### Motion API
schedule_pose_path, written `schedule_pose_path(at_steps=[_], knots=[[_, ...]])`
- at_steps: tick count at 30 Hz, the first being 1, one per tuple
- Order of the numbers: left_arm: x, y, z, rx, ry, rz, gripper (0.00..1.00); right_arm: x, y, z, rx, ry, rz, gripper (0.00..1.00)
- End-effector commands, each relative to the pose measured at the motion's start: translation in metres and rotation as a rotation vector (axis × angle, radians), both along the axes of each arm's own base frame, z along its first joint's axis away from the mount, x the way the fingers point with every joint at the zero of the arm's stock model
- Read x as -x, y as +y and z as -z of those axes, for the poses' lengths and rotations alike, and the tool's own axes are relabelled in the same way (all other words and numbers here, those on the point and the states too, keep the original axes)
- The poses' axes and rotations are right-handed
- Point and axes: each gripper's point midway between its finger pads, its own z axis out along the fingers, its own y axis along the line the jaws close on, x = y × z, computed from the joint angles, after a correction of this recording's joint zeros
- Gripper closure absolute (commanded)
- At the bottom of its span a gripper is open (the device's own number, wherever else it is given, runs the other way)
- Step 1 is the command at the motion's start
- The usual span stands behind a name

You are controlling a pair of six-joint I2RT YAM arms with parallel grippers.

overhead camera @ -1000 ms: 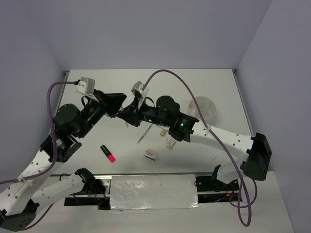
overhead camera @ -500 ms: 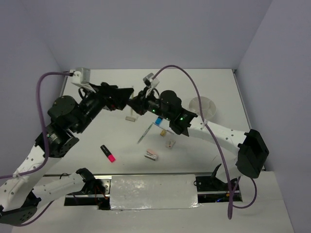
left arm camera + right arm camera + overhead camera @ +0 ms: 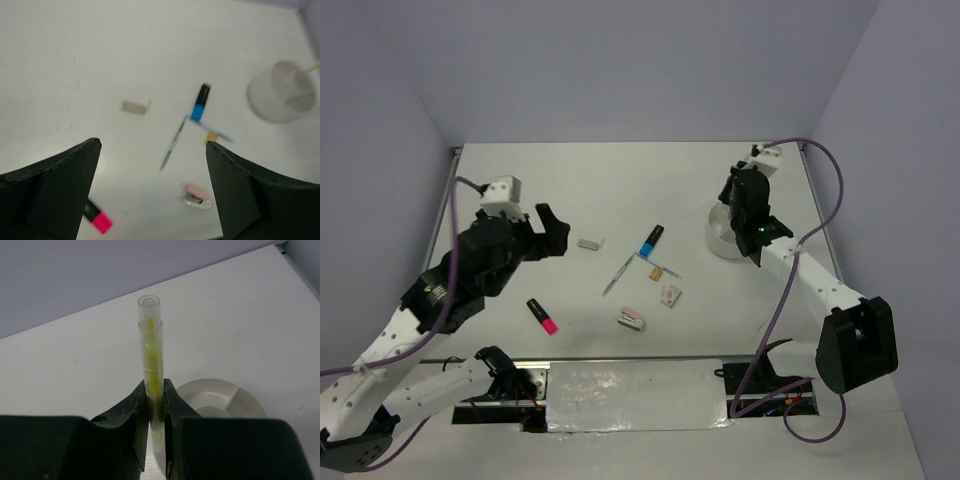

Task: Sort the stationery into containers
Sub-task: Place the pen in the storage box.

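The tub's middle cup lies below my right gripper, to the right in the wrist view, so I will lower it there and release the pen next.
My right gripper is shut on a thin pale yellow pen, which stands upright between the jaws. It hangs over the left rim of the round white tub, the divided container at the right. My left gripper is open and empty, high above the left part of the table. Loose stationery lies in the middle: a blue-ended black marker, a green pen, a whitish eraser, a pink-ended highlighter and a pink clip.
A thin pen with a small yellow piece and a small white piece lie near the marker. Side walls close in the table. A foil-covered strip lies between the arm bases.
The two grippers had met over the middle of the table. The left gripper has opened and drawn back left. The right arm has swung right to the tub, carrying the pen.
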Motion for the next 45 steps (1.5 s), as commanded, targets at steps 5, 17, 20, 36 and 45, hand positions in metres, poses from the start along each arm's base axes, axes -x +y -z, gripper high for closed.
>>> schedule_pose_path(at_steps=[5,17,20,36,45], knots=[[0.005,0.001,0.040,-0.086,0.091,0.021,0.01,0.011,-0.041,0.004,-0.033,0.020,0.153,1.00],[0.007,-0.012,0.054,-0.095,0.124,0.088,0.01,0.004,-0.078,0.024,0.030,0.060,0.240,0.98],[0.007,-0.015,0.055,-0.092,0.125,0.104,0.01,0.001,-0.077,0.032,0.037,0.088,0.227,0.93],[0.008,-0.023,0.058,-0.099,0.134,0.146,0.01,0.003,-0.066,0.051,0.001,0.122,0.176,0.30],[0.002,-0.033,0.077,-0.095,0.194,0.147,0.01,0.038,-0.050,-0.028,-0.084,-0.052,0.070,0.20]])
